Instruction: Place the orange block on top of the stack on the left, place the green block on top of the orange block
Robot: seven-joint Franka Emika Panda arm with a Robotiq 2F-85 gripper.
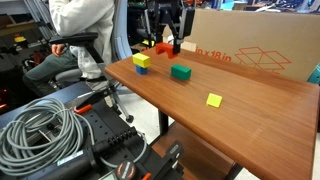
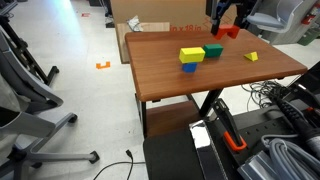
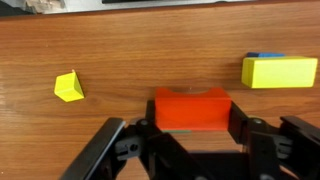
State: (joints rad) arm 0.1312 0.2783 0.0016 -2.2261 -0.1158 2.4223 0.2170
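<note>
The gripper carries the orange block toward the right in the wrist view next and lowers it onto the stack's long yellow block, whose top is bare.
The orange block sits between my gripper's two fingers, which press on both of its sides. In both exterior views the gripper hangs over the table's far part with the orange block in it. The stack, a long yellow block over a blue cube, stands apart from it and shows at the right edge of the wrist view. The green block lies on the table beside the stack. In the wrist view it is hidden behind the orange block.
A yellow wedge-shaped block lies on the wooden table. A large cardboard box stands at the table's back edge. A seated person and coiled cables are beside the table.
</note>
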